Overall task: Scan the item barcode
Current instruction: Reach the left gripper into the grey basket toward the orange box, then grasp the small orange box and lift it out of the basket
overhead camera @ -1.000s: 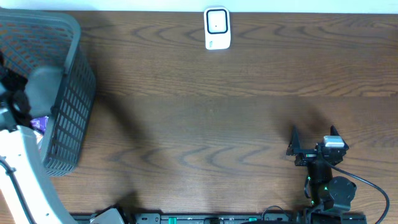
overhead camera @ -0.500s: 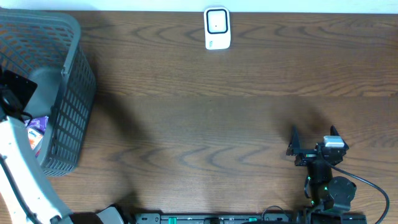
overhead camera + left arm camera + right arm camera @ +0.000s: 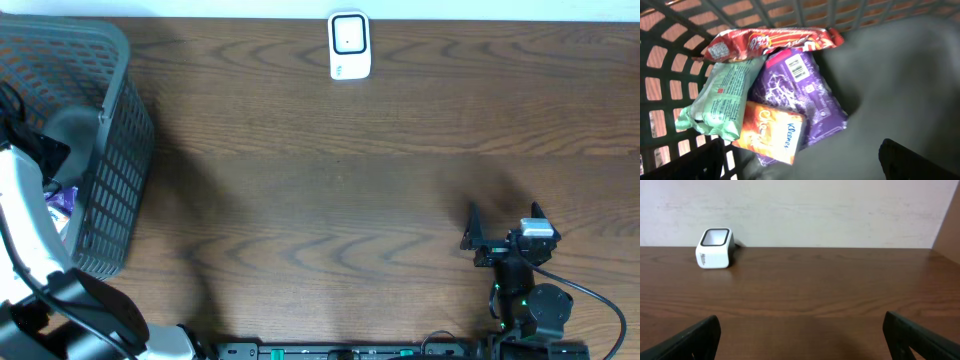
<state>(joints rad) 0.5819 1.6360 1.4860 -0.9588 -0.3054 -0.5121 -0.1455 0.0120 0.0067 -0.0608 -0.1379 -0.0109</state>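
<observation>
The white edge of the orange tissue pack lies uncovered over the purple packet, so the left gripper needs to lower and ease back onto that edge.
My left gripper (image 3: 805, 167) hangs open inside the grey mesh basket (image 3: 110, 150), just above a pile of packets, holding nothing. The pile holds a purple packet (image 3: 800, 95) with a white barcode label (image 3: 798, 67) facing up, an orange tissue pack (image 3: 772, 131), a pale green packet (image 3: 720, 100) and a red wrapper (image 3: 770, 39). The white barcode scanner (image 3: 349, 45) stands at the table's far edge, and the right wrist view shows the scanner (image 3: 715, 247) far left. My right gripper (image 3: 503, 224) rests open at the near right, nothing between its fingers.
The basket's walls (image 3: 670, 75) close in on the packets at the left and top. A grey inner surface (image 3: 900, 80) fills the right of the left wrist view. Brown wooden table (image 3: 330, 200) stretches between basket, scanner and right arm. A pale wall (image 3: 800, 210) rises behind the scanner.
My left arm has shifted about over the basket's left side, its white link now reaching in from the near left. The right arm has not moved.
</observation>
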